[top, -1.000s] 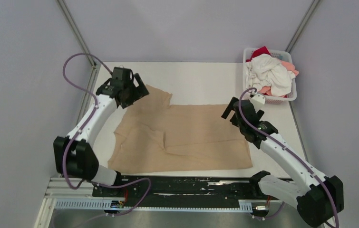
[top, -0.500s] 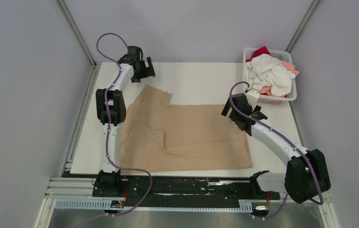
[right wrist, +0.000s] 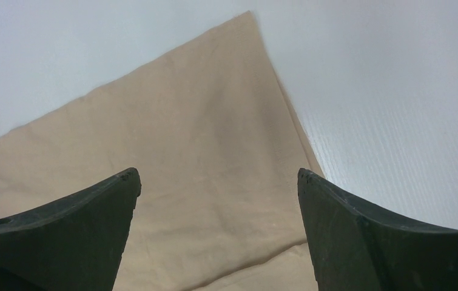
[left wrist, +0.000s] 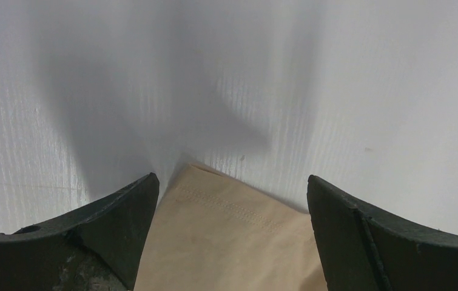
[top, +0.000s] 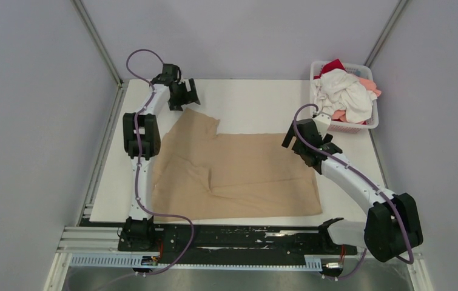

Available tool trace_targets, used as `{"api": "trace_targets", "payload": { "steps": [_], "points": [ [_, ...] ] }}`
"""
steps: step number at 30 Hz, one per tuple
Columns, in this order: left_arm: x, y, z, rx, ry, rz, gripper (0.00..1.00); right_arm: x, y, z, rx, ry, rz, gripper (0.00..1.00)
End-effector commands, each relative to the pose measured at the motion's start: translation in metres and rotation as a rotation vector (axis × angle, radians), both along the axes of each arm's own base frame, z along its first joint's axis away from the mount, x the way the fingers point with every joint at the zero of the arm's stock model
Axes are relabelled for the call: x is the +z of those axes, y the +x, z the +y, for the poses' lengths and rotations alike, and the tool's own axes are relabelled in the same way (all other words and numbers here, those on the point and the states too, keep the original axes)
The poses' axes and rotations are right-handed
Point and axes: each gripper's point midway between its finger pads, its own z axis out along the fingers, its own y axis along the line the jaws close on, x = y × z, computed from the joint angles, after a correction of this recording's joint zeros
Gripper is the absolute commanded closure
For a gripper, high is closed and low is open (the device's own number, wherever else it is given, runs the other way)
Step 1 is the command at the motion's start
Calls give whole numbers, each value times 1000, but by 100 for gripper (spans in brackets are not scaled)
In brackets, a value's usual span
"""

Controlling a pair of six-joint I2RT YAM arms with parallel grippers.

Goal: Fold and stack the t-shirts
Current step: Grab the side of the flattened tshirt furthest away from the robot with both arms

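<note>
The stitched sleeve hem (top: 194, 113) (left wrist: 232, 230) gets my left gripper coming down onto it next and closing its fingers there, since the hem's edge already lies between the wide-apart fingers.
A large tan t-shirt (top: 232, 173) lies spread flat on the white table (top: 256, 103). My left gripper (top: 184, 97) hovers open just past the shirt's far-left sleeve. In the left wrist view the stitched sleeve hem (left wrist: 232, 230) lies between the wide-apart fingers of that gripper (left wrist: 231, 179). My right gripper (top: 296, 142) stands open over the shirt's far-right corner. The right wrist view shows that gripper (right wrist: 217, 173) spread above the tan cloth (right wrist: 202, 139), holding nothing. White (top: 341, 91), coral-pink (top: 369, 85) and red (top: 333, 65) t-shirts are heaped in the basket.
The white lattice basket (top: 363, 127) stands at the table's far right corner, close behind my right arm. Grey walls with metal posts close in the table on the left, back and right. A black rail (top: 232, 233) runs along the near edge.
My left arm has stretched out from the shirt's left side to the far-left sleeve corner. The right gripper shifted slightly toward the far-right corner. The shirt's left part lies as before.
</note>
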Motion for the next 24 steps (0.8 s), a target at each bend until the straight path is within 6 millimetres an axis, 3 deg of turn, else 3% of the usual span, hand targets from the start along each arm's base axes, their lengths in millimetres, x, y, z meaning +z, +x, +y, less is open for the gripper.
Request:
{"api": "trace_targets", "payload": {
  "steps": [1,5,8,16,19,24],
  "points": [
    [-7,-29,-30,-129,-11,67,0,15,5,-1,3,13,-65,0],
    [-12,-38,-39,-165,59,81,4,13,3,-2,3,11,-61,0],
    [-21,-47,-34,-153,160,127,9,11,2,-3,4,7,-57,0],
    [-43,-60,-22,-90,253,222,52,7,-1,-7,0,-8,-49,0],
    [-45,-61,-20,-79,262,227,61,6,1,-8,-1,-15,-44,0],
    [-36,-51,-18,-69,273,181,78,10,29,-16,-59,-39,-45,0]
  ]
}}
